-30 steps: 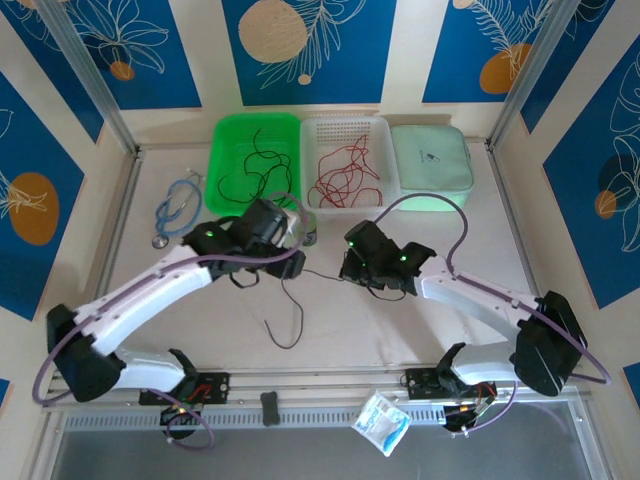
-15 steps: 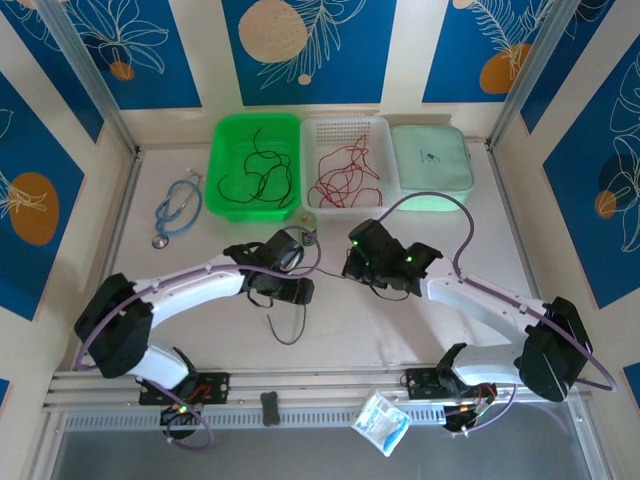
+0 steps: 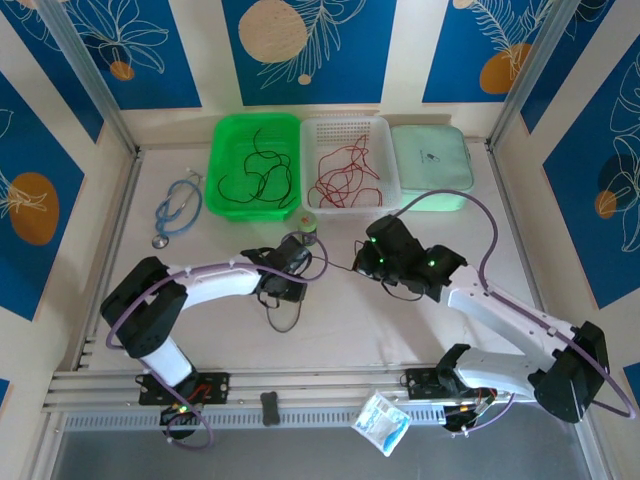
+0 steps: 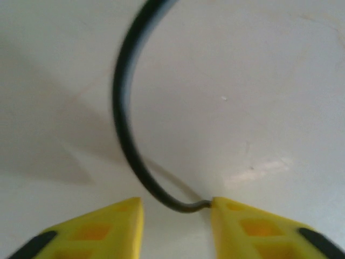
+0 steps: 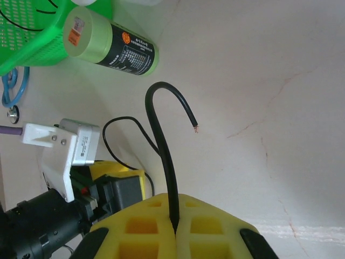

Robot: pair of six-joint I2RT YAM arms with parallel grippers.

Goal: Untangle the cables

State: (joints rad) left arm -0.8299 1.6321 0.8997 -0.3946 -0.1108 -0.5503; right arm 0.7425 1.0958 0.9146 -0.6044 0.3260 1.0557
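Observation:
The black cable (image 3: 334, 265) (image 5: 163, 143) in my right gripper still lies looped along its length. I need to pull it sideways next, away from my left gripper, over the open tabletop and let it go.
One black cable (image 3: 283, 318) lies on the table and runs from a loop under my left gripper (image 3: 287, 283) across to my right gripper (image 3: 368, 262). In the right wrist view my right gripper (image 5: 175, 208) is shut on this black cable (image 5: 163, 145), whose bare end (image 5: 193, 127) curls back over the table. In the left wrist view my left gripper (image 4: 177, 208) is low over the table with its jaws apart. The black cable (image 4: 123, 124) passes between them and touches the right fingertip (image 4: 226, 213). More black cables (image 3: 262, 176) lie in the green basket (image 3: 216, 150), and red cables (image 3: 342, 176) in the white basket (image 3: 388, 150).
A green-capped bottle (image 3: 305, 233) stands just behind the grippers, and shows as the bottle (image 5: 116, 48) in the right wrist view. A blue stethoscope (image 3: 176, 210) lies at the left and a pale green case (image 3: 430, 165) at the back right. A small packet (image 3: 381, 422) sits on the near rail.
My left gripper dropped toward the table and shifted nearer and right, over the black cable, its jaws narrowing. My right gripper moved slightly right and back, still shut on the cable.

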